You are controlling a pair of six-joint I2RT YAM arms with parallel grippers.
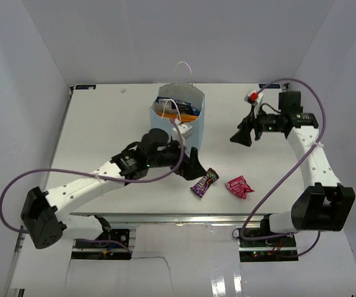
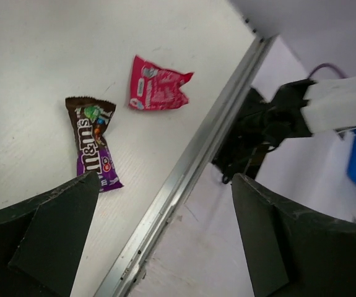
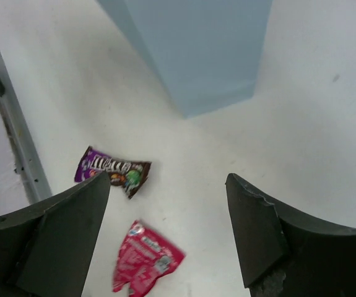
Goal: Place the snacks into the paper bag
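The small purple packet lies flat beside the left gripper's raised, open fingers, so the robot will next move that gripper toward the pink-red packet and down onto the purple packet's middle [image 1: 205,182] [image 2: 93,143].
The pale blue paper bag [image 1: 179,114] stands upright at the table's back middle, with packets showing inside its top; its wall also shows in the right wrist view [image 3: 196,49]. The small purple packet [image 1: 204,182] and the small pink-red packet [image 1: 239,186] lie flat on the table near the front edge, side by side; both show in the left wrist view [image 2: 93,143] [image 2: 156,91] and the right wrist view [image 3: 112,170] [image 3: 143,260]. My left gripper [image 1: 190,164] is open and empty, just left of the purple packet. My right gripper [image 1: 243,136] is open and empty, raised right of the bag.
The table's metal front rail [image 2: 184,173] runs close below the two packets. The right arm's base [image 1: 249,237] stands at the front right. White walls enclose the table at the back and sides.
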